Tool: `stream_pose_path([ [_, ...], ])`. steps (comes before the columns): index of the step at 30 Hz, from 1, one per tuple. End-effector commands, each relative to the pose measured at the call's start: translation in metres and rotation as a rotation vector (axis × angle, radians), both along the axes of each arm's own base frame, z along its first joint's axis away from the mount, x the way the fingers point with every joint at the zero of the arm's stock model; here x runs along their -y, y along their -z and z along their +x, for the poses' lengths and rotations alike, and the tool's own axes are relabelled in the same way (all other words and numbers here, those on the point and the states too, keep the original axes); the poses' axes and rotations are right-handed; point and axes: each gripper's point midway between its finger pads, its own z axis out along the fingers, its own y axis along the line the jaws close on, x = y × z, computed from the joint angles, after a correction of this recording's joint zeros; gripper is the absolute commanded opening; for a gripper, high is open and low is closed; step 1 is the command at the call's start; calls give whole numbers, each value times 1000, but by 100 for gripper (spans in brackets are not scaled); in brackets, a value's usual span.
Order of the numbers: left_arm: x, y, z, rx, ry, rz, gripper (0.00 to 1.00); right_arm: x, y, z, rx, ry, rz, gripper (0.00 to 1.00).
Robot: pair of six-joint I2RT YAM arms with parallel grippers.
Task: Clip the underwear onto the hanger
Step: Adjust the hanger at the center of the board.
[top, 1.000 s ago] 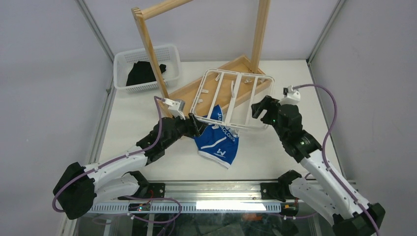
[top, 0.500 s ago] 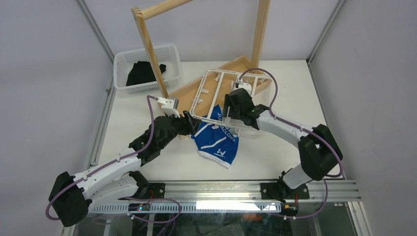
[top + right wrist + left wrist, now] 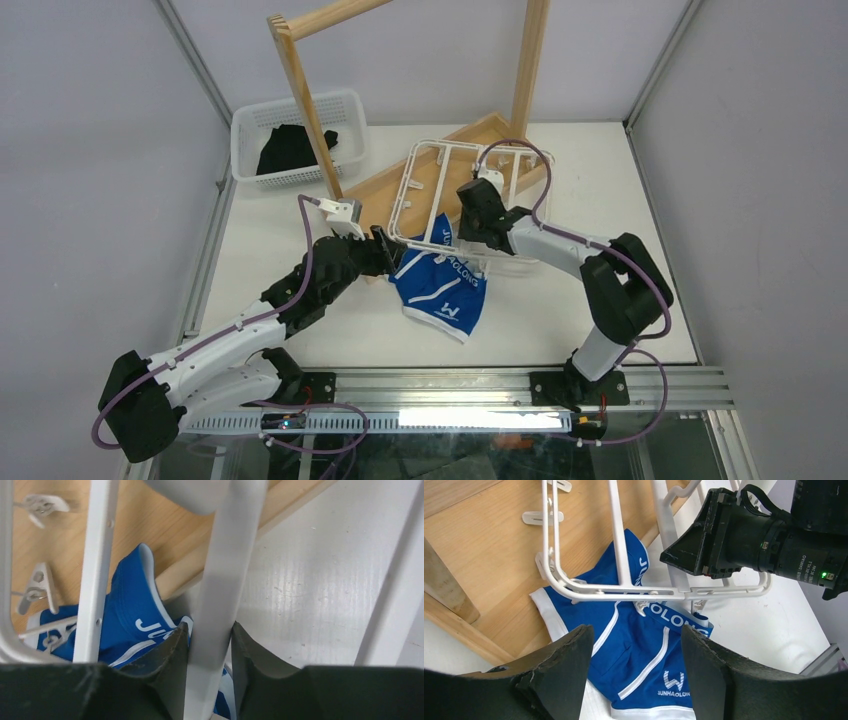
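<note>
I next need to move the hanger (image 3: 403, 195) in my right gripper toward the right in the top view and release it, as the tabletop is bare there.
The blue underwear (image 3: 440, 290) lies on the table with its waistband under the near edge of the white hanger (image 3: 403, 195), which rests tilted on the wooden rack base. My left gripper (image 3: 385, 248) is open and empty just left of the underwear (image 3: 639, 650), with the hanger (image 3: 619, 545) beyond it. My right gripper (image 3: 478, 228) is shut on a crossbar of the hanger (image 3: 225, 580). The underwear (image 3: 127, 610) shows left of that bar. Small clips (image 3: 37, 587) dangle from the frame. I cannot tell whether any clip grips the waistband.
The tall wooden rack's base (image 3: 380, 185) lies under the hanger, with posts at left (image 3: 305, 110) and right (image 3: 530, 60). A white basket (image 3: 245, 120) holding a black garment (image 3: 290, 148) stands at the back left.
My right arm swung in from the right side to the hanger and its jaws closed on a crossbar. My left arm drew back slightly to the left.
</note>
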Motion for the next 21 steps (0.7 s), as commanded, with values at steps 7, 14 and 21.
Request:
stream_pose_path([
  [7, 1, -25, 6, 63, -1, 4, 56, 33, -29, 8, 29, -48, 120, 4],
  [14, 4, -26, 7, 64, 7, 9, 48, 30, -56, 2, 36, -191, 382, 0],
  [21, 4, -32, 5, 77, 21, 4, 48, 67, -85, -5, 42, -260, 369, 0],
])
